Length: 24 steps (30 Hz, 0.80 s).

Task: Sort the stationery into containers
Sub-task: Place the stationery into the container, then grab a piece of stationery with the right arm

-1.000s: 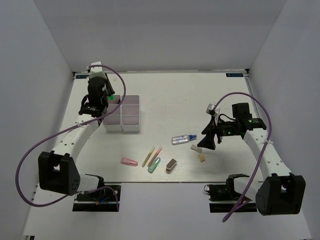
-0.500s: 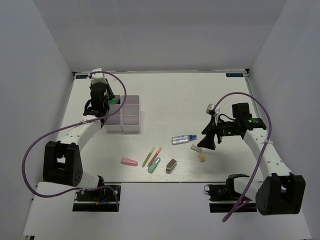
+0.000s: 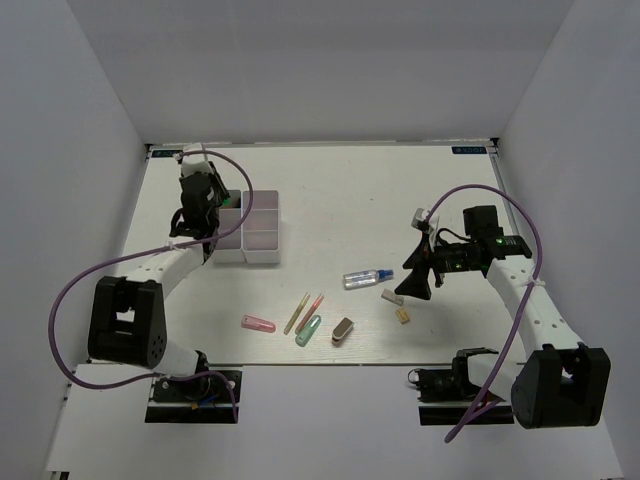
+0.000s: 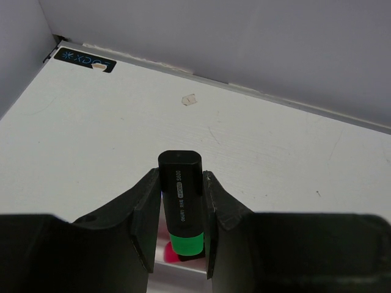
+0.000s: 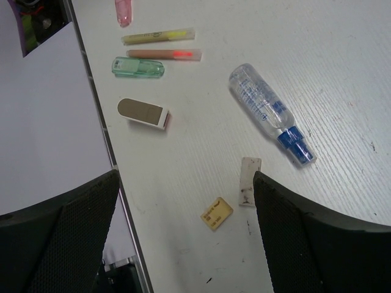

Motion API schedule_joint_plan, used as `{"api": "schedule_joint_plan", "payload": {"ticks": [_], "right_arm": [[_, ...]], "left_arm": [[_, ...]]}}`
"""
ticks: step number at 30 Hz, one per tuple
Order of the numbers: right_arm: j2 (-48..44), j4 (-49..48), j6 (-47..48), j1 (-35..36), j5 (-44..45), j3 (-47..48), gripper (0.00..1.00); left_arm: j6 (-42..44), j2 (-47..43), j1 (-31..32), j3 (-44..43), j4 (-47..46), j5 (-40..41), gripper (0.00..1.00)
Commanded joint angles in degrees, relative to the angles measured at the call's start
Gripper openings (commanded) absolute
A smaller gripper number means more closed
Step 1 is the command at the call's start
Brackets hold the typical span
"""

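Observation:
My left gripper should lower, then release the held highlighter (image 4: pixel 179 201) into the containers box's far section, where a pink bit shows.
My left gripper (image 3: pixel 205 212) is shut on the green, black-capped highlighter (image 4: pixel 179 201) and holds it over the left column of the white containers box (image 3: pixel 262 228). A bit of something pink (image 4: pixel 165 251) shows just under the highlighter. My right gripper (image 5: pixel 185 176) hangs open above a tan block (image 5: pixel 217 213) and a grey-white block (image 5: pixel 249 189), touching neither. The rest of the stationery lies on the table: a clear blue-capped bottle (image 5: pixel 269 113), a brown-topped block (image 5: pixel 142 113), a teal tube (image 5: pixel 138 67), a pink pen (image 5: pixel 164 54), a yellow pen (image 5: pixel 157 36) and a pink capsule (image 5: pixel 122 11).
The table's near edge (image 5: pixel 101 116) runs close beside the row of loose items. White walls enclose the table on the left, back and right. The right arm's purple cable (image 3: pixel 470 195) loops above its wrist.
My left gripper has moved down a little towards the box, the highlighter still in its grip. The right arm has stayed where it was.

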<state>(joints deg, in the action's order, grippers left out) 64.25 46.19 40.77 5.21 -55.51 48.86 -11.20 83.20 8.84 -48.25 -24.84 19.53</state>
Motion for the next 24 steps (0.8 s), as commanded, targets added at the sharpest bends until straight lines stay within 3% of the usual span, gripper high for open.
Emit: {"api": "schedule_joint_plan", "payload": {"ticks": [1,6,9,11,16,17,20,24], "right_arm": [[0.61,0.39,1.15,-0.20,-1.27,0.09,0.91],[0.53,0.65,1.24,-0.12,-1.54,0.09,0.91],[0.61,0.74,1.32,-0.38,-1.62,0.01,0.91],[0.61,0.91,1.59,-0.12,-1.80,0.18,0.91],[0.53,1.44,1.68,-0.29,-1.80,0.44,0.91],[0.44,1.62,1.42,-0.20,-1.28,0.45,0.91],[0.44,1.53,0.36,-0.20,-0.48,0.80,0.91],[-0.17,1.09,0.10,-0.29,-0.30,0.53,0.91]], "left_arm": [[0.48,-0.23,-0.31,2.45,-4.68,-1.42,0.00],[1.09,-0.05,-0.14,5.44,-7.32,-1.08,0.01],[1.18,-0.05,-0.23,6.67,-8.20,-1.07,0.07],[1.10,-0.14,-0.14,7.12,-8.91,-0.99,0.17],[0.74,-0.84,-0.14,7.99,-8.82,-1.33,0.54],[0.83,-1.02,-0.31,8.17,-8.73,-1.34,0.66],[1.18,-1.90,-0.32,8.17,-7.51,-1.51,0.79],[1.01,-4.44,-0.32,7.21,-5.75,-1.60,0.85]]}}
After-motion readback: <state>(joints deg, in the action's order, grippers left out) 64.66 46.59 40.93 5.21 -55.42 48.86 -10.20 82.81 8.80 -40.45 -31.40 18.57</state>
